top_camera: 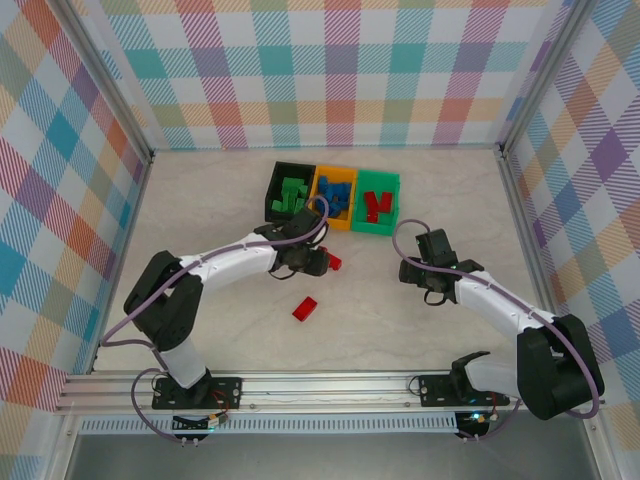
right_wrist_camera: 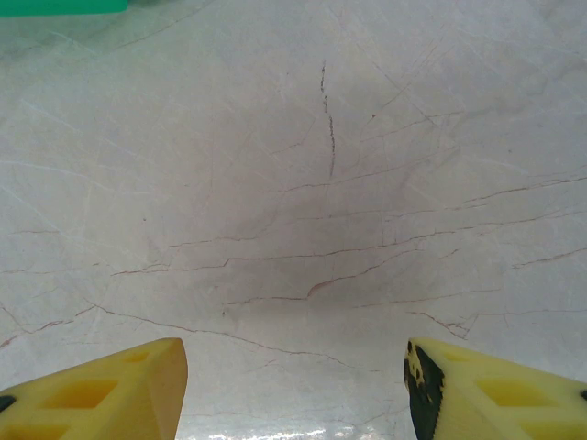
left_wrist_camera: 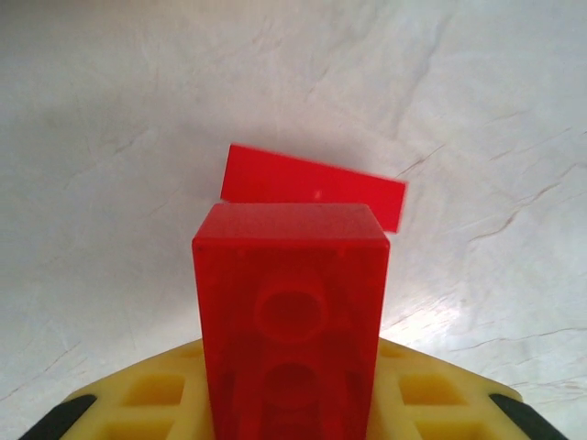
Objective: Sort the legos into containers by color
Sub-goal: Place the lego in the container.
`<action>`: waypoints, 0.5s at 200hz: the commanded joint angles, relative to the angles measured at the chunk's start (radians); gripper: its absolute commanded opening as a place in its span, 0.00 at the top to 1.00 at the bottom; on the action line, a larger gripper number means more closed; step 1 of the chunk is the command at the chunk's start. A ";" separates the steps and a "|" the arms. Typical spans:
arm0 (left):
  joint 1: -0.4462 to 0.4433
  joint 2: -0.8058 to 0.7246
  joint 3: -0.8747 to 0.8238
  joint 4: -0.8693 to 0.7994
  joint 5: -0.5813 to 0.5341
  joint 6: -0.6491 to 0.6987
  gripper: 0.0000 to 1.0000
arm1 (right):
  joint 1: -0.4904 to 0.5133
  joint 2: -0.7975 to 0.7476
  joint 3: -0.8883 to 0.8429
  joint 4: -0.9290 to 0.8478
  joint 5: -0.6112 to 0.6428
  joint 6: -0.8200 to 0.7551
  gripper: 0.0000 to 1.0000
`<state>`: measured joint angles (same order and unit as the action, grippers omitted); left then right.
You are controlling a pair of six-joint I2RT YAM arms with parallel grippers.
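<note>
My left gripper should next lift and move outward over the green bin to release the red lego, because that bin already holds the red legos.
My left gripper is shut on a red lego, held just above the table in front of the containers. A second red lego lies loose on the table beneath it. The three joined bins stand at the back: the black one holds green legos, the orange one blue legos, the green one red legos. My right gripper hovers open over bare table to the right, nothing between its yellow fingers.
The green bin's edge shows at the top left of the right wrist view. Checked walls close the table on three sides, and a metal rail runs along the near edge.
</note>
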<state>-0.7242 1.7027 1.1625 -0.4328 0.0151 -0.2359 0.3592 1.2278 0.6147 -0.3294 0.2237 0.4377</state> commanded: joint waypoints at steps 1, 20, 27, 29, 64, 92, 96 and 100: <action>-0.004 -0.053 -0.002 0.050 0.031 -0.027 1.00 | -0.006 0.006 -0.001 0.017 -0.012 0.013 0.35; -0.004 -0.069 0.012 0.077 0.060 -0.036 1.00 | -0.007 0.004 -0.002 0.017 -0.012 0.013 0.35; -0.004 -0.071 0.022 0.085 0.069 -0.039 1.00 | -0.006 0.004 -0.003 0.017 -0.012 0.013 0.35; -0.004 -0.070 0.025 0.087 0.070 -0.040 1.00 | -0.007 0.003 -0.002 0.018 -0.012 0.012 0.35; -0.004 -0.048 0.105 0.105 0.097 -0.058 1.00 | -0.007 0.015 0.002 0.019 -0.018 0.010 0.35; -0.004 0.006 0.189 0.109 0.104 -0.066 1.00 | -0.007 0.015 0.003 0.021 -0.025 0.006 0.35; -0.004 0.016 0.204 0.107 0.104 -0.066 1.00 | -0.007 0.016 0.003 0.022 -0.027 0.005 0.35; -0.004 0.027 0.217 0.106 0.106 -0.066 1.00 | -0.006 0.016 0.002 0.025 -0.028 0.004 0.35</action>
<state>-0.7242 1.6768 1.2942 -0.3569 0.0959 -0.2810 0.3592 1.2358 0.6147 -0.3290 0.2157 0.4374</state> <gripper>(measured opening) 0.321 0.649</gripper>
